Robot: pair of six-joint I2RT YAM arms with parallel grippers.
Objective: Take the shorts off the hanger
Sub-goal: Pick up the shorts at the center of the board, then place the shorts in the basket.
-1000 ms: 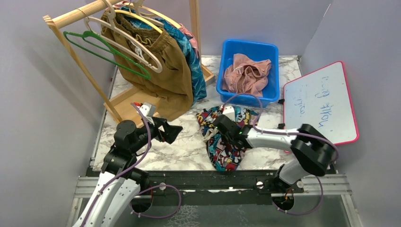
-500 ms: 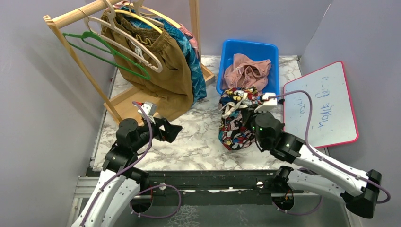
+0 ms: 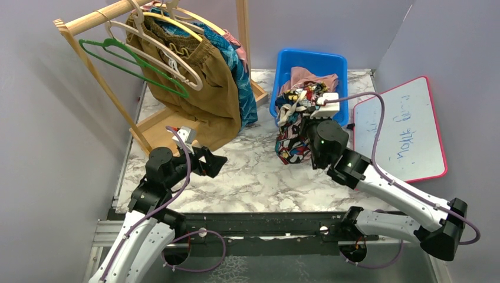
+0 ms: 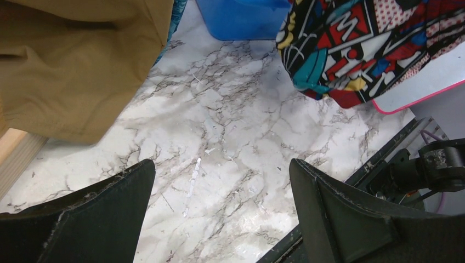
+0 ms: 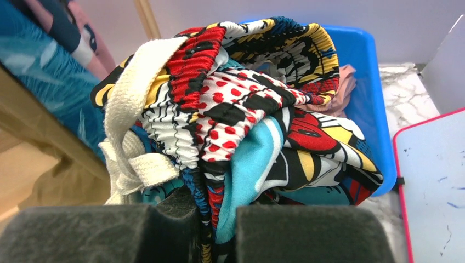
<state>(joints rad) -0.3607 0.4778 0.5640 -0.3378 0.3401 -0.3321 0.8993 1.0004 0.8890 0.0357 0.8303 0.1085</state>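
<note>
I will next move my right gripper outward and then down to let go of the shorts inside the blue bin below and outward of it, because their legs hang outside.
My right gripper is shut on the comic-print shorts, which hang bunched in the air over the front edge of the blue bin. Plain pink shorts lie in that bin. Olive-brown shorts with a white drawstring hang on a hanger on the rack. Behind them are teal patterned shorts and a pink pair with navy blotches. My left gripper is open over bare marble, below the olive shorts' hem.
A wooden rack with a flat base stands at the back left. On it hang a bare white hanger and a bare green hanger. A pink-edged whiteboard leans at the right. Grey walls close both sides.
My right arm has lifted the comic-print shorts off the table and carried them back and right to the bin's front edge. The left arm has barely moved.
</note>
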